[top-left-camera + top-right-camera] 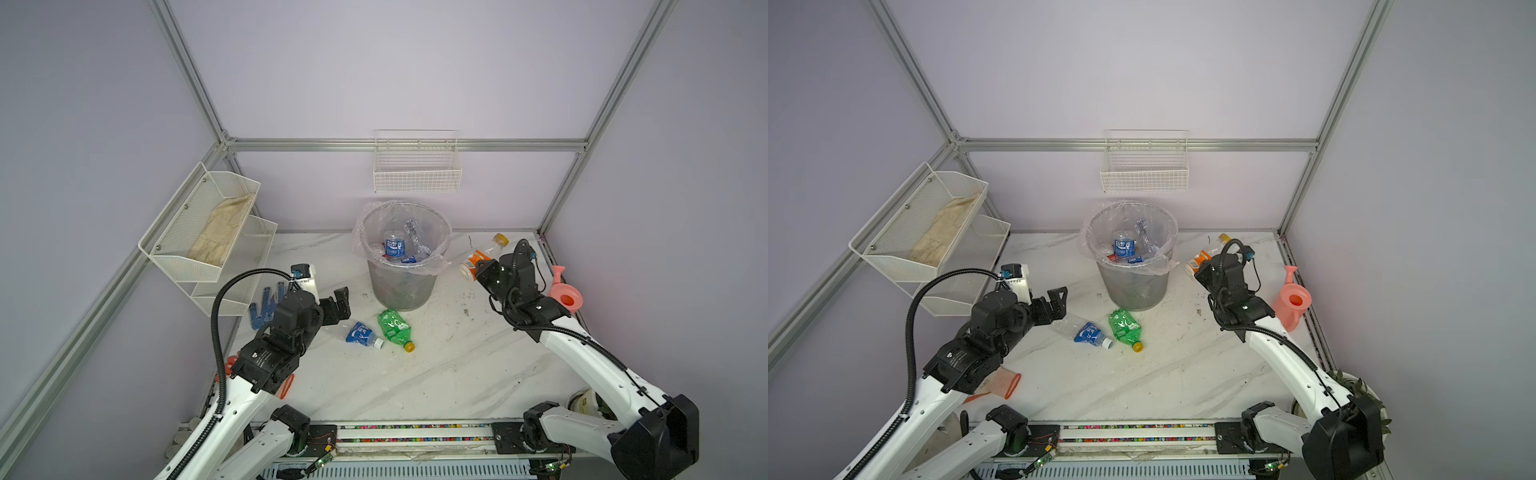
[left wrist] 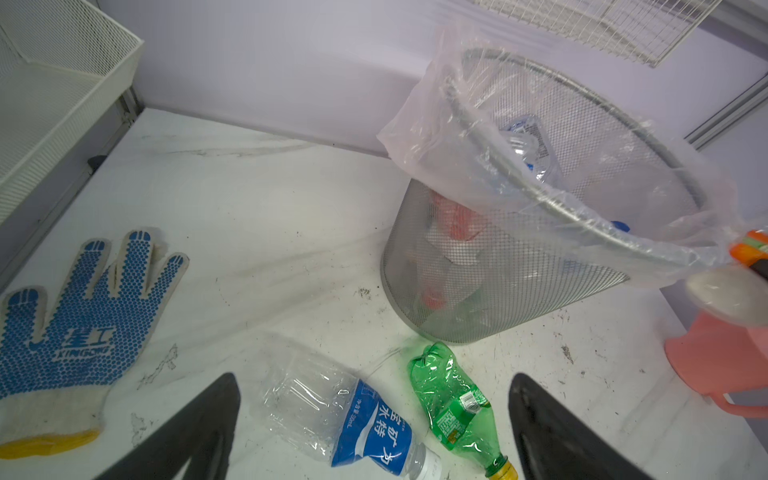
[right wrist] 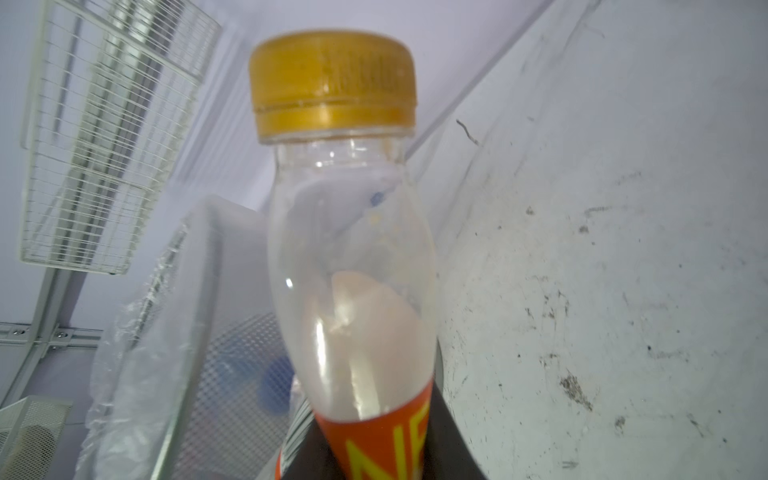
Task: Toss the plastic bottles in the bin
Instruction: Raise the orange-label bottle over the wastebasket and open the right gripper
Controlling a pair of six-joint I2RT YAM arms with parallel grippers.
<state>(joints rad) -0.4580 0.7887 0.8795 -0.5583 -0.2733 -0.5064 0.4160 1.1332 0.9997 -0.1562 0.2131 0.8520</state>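
I will lift the bottle high in my right gripper, then carry it over the bin's opening (image 1: 404,234) beside my gripper, past the bin's raised rim, and release it.
The grey mesh bin (image 1: 400,286) (image 1: 1133,286) (image 2: 478,291), lined with a clear bag, stands at the back middle and holds several bottles (image 1: 395,245) (image 1: 1124,247). In front of it on the table lie a crushed clear bottle with a blue label (image 1: 361,333) (image 1: 1088,332) (image 2: 353,415) and a crushed green bottle (image 1: 395,326) (image 1: 1125,328) (image 2: 453,407). My left gripper (image 1: 338,305) (image 1: 1054,305) (image 2: 374,378) hangs open just left of them, holding nothing. To the right of the bin, my right gripper (image 1: 482,270) (image 1: 1202,270) (image 3: 374,457) is shut on an orange-labelled, yellow-capped bottle (image 1: 482,255) (image 1: 1204,257) (image 3: 353,270).
A pink watering can (image 1: 563,293) (image 1: 1293,301) (image 2: 715,357) stands by the right wall behind the right arm. A blue-dotted glove (image 1: 266,305) (image 2: 79,328) lies at the left, under white mesh shelves (image 1: 208,232). A wire basket (image 1: 417,170) hangs on the back wall.
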